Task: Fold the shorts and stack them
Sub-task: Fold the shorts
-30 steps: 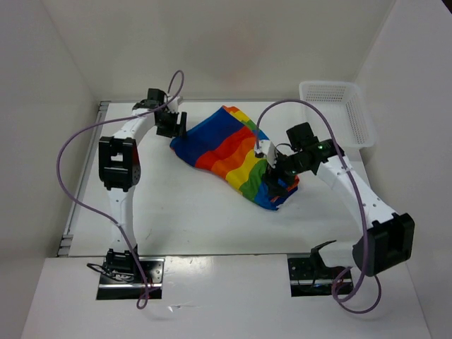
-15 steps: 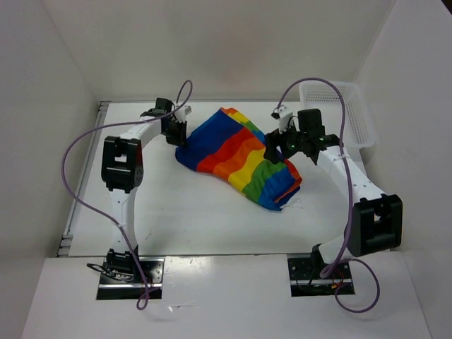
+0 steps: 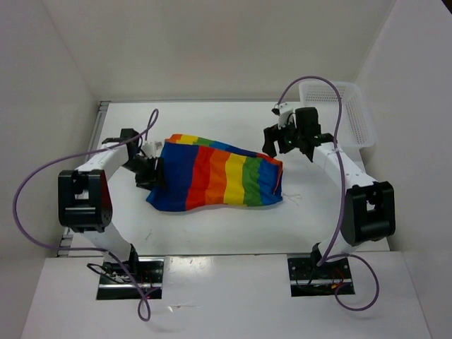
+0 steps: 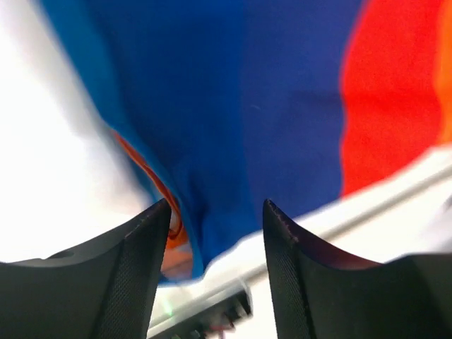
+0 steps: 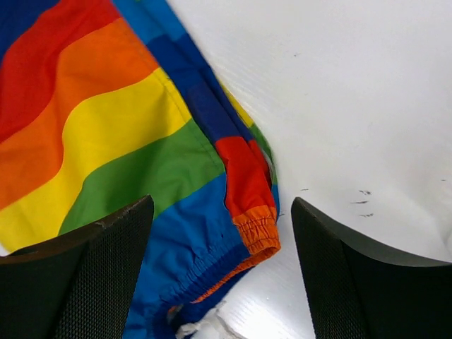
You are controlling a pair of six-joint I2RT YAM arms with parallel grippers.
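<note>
My left gripper moves outward along the blue edge to the far blue corner (image 3: 167, 145) next, because the orange layer sticks out there.
The rainbow-striped shorts (image 3: 219, 176) lie flat across the middle of the table, with a blue end on the left and the waistband end on the right. My left gripper (image 3: 150, 173) is at their left blue edge. Its jaws stand apart in the left wrist view (image 4: 217, 205), and blue and red fabric (image 4: 282, 106) lies just beyond the tips, blurred. My right gripper (image 3: 272, 143) hovers over the right end, wide open and empty (image 5: 222, 201). Below it are the gathered waistband (image 5: 258, 226) and the white drawstring (image 5: 205, 328).
A white mesh basket (image 3: 339, 109) stands at the back right corner, just behind the right arm. White walls enclose the table on the left, back and right. Purple cables loop above both arms.
The shorts went from a bunched diagonal heap to lying spread out and shifted left. My left gripper moved left and nearer along with their blue edge. My right gripper stayed open and moved back at the right end.
</note>
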